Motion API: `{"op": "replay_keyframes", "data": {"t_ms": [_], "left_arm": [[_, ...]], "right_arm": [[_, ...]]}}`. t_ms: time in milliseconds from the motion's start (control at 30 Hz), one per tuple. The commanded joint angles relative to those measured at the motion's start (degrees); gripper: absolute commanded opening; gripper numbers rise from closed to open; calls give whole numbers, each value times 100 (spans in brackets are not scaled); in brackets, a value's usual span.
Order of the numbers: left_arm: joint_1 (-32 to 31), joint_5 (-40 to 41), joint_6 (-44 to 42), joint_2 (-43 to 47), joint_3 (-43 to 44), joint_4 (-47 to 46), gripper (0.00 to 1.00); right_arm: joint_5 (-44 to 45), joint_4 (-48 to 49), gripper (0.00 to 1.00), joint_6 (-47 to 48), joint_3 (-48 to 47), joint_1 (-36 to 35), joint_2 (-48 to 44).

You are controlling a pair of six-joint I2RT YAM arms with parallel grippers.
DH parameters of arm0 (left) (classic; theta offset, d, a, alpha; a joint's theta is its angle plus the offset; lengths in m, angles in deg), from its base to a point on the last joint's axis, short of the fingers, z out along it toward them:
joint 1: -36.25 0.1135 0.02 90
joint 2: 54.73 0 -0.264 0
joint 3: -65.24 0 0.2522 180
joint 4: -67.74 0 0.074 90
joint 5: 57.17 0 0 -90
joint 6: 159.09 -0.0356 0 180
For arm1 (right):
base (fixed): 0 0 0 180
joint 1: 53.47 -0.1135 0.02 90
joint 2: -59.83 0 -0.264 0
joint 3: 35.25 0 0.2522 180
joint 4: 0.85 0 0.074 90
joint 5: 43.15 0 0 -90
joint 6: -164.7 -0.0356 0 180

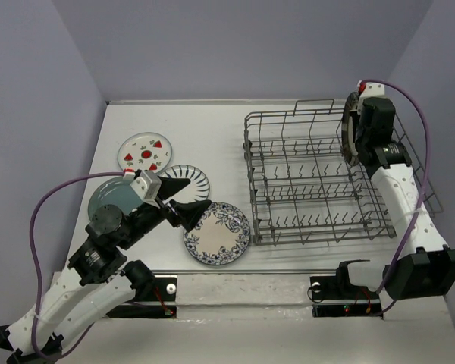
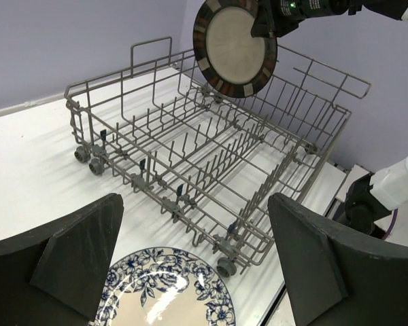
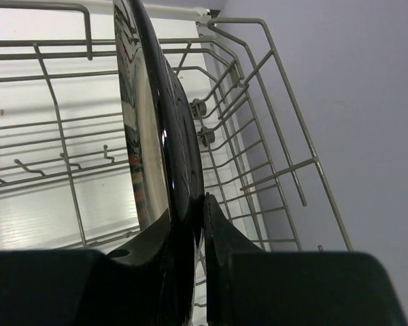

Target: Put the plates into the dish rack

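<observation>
The right gripper lowers next until the tan plate's rim sits among the rack's empty wires and releases the tan plate, already on edge above them.
The grey wire dish rack stands on the right half of the table and holds no plates. My right gripper is shut on the brown-rimmed tan plate, holding it on edge above the rack's far right side. In the right wrist view the plate sits clamped between the fingers. The floral plate, striped plate, teal plate and strawberry plate lie on the table at the left. My left gripper is open and empty, just above the floral plate, facing the rack.
Purple walls close the table at the back and both sides. A metal rail runs along the near edge by the arm bases. A purple cable loops beside the right arm, right of the rack.
</observation>
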Motion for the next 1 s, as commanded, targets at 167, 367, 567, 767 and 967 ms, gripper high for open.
{"op": "replay_keyframes", "data": {"t_ms": [167,367,567,767,967], "left_arm": [[-144,243,-183,113,123,-57,99],[-170,252,-183,70,115,-57,99],[-161,287,-200,26,123,-48,99],[-170,252,-200,-36,123,-48,99],[-152,392,-200,-106,124,-31,99]], "right_arm": [[-779,649,7,190,-239,441,89],[-1482,614,7,93,-54,504,257],[-1492,623,7,137,192,609,502],[-1570,745,7,129,333,793,713],[-1983,1403,7,137,438,1110,995]]}}
